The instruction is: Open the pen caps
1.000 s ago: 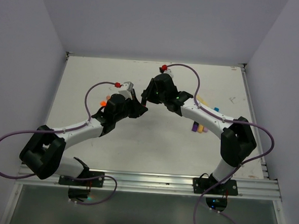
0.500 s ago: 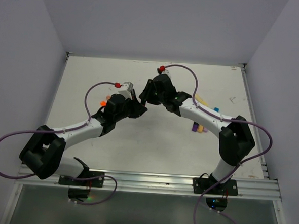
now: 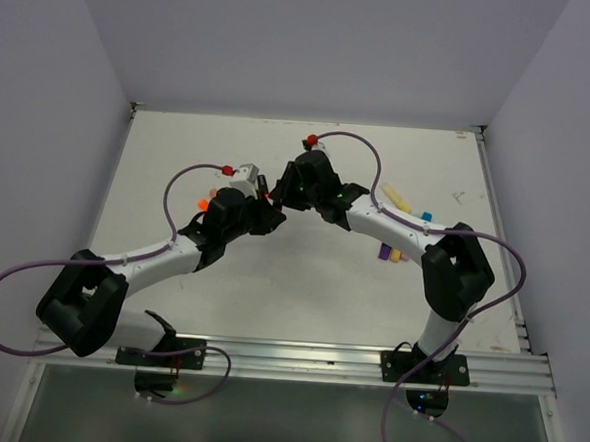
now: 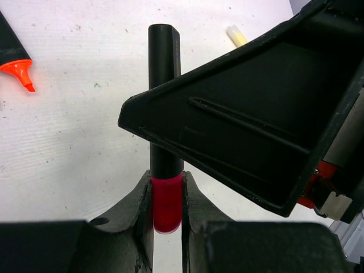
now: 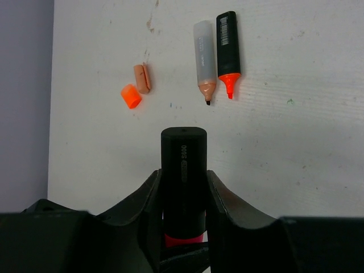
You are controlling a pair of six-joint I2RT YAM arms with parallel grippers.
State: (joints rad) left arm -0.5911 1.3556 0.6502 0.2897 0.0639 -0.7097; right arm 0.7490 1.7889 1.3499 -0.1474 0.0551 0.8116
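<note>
My left gripper pulls the pink-red cap off next and lowers it to the left in the top view. It then releases the cap beside the orange cap (image 3: 194, 212), since loose caps lie there.
A highlighter with a black body (image 4: 164, 57) and a pink-red cap (image 4: 166, 205) is held between both grippers above the table. My left gripper (image 4: 166, 187) is shut on the pink-red cap. My right gripper (image 5: 183, 176) is shut on the black body (image 5: 183, 153), and a strip of the cap (image 5: 183, 239) shows just below its fingers. In the top view the left gripper (image 3: 266, 195) and right gripper (image 3: 283, 188) meet tip to tip at mid-table, and the highlighter is hidden between them.
Below lie a loose orange cap (image 5: 131, 96), a peach cap (image 5: 141, 78), an uncapped peach highlighter (image 5: 204, 54) and an uncapped orange highlighter (image 5: 227, 45). Under the right arm lie purple (image 3: 384, 252) and yellow (image 3: 395, 255) caps, a yellow pen (image 3: 398, 199) and a blue piece (image 3: 427, 216).
The right arm has swung left and its gripper has closed in on the left gripper. The left gripper has shifted slightly down and left.
</note>
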